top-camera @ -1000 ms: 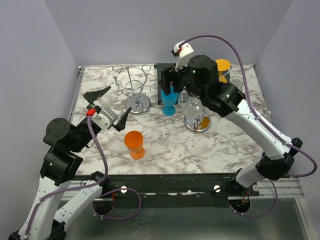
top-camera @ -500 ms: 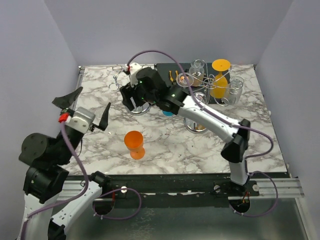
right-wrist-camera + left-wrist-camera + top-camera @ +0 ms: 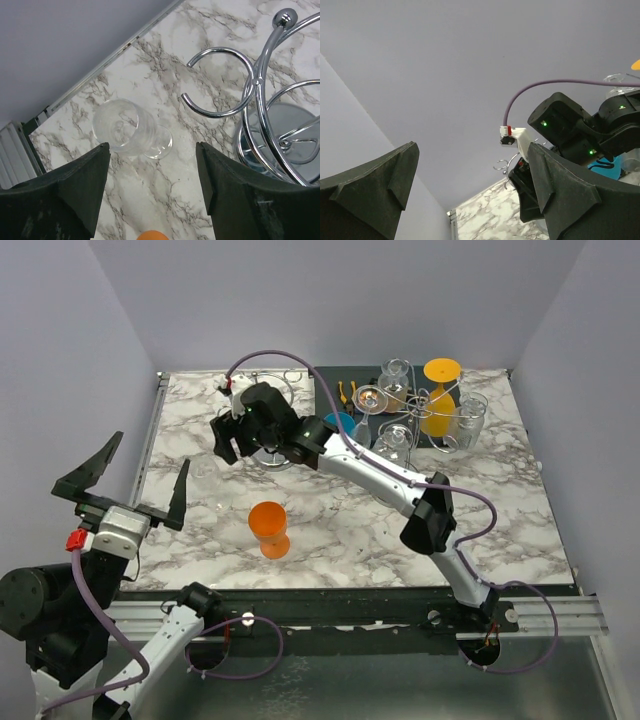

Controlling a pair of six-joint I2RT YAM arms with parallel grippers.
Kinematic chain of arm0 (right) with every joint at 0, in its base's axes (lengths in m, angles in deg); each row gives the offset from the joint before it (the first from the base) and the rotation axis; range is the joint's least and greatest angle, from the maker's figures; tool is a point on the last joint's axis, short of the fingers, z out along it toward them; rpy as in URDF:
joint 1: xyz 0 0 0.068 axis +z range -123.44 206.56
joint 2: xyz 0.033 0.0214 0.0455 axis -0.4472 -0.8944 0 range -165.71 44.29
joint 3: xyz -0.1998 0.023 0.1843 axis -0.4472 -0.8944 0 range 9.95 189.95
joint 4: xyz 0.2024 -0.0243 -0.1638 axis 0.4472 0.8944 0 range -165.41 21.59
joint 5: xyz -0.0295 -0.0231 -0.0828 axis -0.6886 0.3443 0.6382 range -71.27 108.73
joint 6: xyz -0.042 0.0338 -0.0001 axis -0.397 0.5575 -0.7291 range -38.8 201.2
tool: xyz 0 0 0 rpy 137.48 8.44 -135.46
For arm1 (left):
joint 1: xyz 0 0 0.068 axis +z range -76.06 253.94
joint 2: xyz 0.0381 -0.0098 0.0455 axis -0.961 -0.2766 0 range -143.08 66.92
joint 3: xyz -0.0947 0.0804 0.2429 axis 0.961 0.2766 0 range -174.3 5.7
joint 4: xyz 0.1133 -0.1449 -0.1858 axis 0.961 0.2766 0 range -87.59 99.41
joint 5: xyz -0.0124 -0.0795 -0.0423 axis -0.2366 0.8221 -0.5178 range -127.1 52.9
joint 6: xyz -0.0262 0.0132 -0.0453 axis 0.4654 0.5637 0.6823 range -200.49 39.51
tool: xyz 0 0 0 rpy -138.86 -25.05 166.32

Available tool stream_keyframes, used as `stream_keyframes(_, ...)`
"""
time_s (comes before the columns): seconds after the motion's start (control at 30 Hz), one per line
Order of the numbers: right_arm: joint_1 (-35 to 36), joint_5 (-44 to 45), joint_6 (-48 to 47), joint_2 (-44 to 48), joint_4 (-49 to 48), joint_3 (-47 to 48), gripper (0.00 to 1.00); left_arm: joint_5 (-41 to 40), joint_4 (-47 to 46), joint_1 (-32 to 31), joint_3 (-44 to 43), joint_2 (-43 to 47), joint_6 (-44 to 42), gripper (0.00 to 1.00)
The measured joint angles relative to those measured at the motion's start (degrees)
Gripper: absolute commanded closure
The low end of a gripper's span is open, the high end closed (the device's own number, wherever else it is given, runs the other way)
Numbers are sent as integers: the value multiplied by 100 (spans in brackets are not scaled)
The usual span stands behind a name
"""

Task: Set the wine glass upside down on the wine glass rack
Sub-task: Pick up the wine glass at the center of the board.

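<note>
The clear wine glass (image 3: 131,132) stands upright with its rim up. So my right gripper will next go down onto the glass's rim by the empty rack and close there.
A clear wine glass (image 3: 131,132) stands on the marble table (image 3: 165,65), its rim and foot seen from above in the right wrist view. My right gripper (image 3: 152,180) is open and empty, above and a little to the near side of it. In the top view that gripper (image 3: 225,445) hangs over the left, empty chrome rack (image 3: 262,95). An orange wine glass (image 3: 268,528) stands upright mid-table. My left gripper (image 3: 150,452) is open and empty, raised high at the left; its own view (image 3: 470,190) shows the wall and the right arm.
A second chrome rack (image 3: 432,412) at the back right holds several hanging glasses, clear and orange. A blue glass (image 3: 340,421) stands behind the right arm. The table's left rail (image 3: 150,430) runs near the clear glass.
My right arm has swung from the right-hand rack across to the left, over the empty rack. My left arm has pulled back and risen toward the near left.
</note>
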Motion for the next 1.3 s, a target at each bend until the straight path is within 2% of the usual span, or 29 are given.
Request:
stream_keyframes(0.3,122,-7,98,-225,-776,-122,25,177,216,0,236,11,2,1)
stream_keyframes(0.7,221,118,98,-752,-1220,-234,30,315,533,0,280,39,48,1)
stream_keyframes(0.83,221,168,101,-767,-1329,-284,36,396,595,0,280,39,48,1)
stream_keyframes(1.0,225,164,111,-767,-1425,-348,54,463,605,0,280,39,50,1)
stream_keyframes(1.3,308,181,125,-476,-1777,-938,58,586,608,0,280,39,48,1)
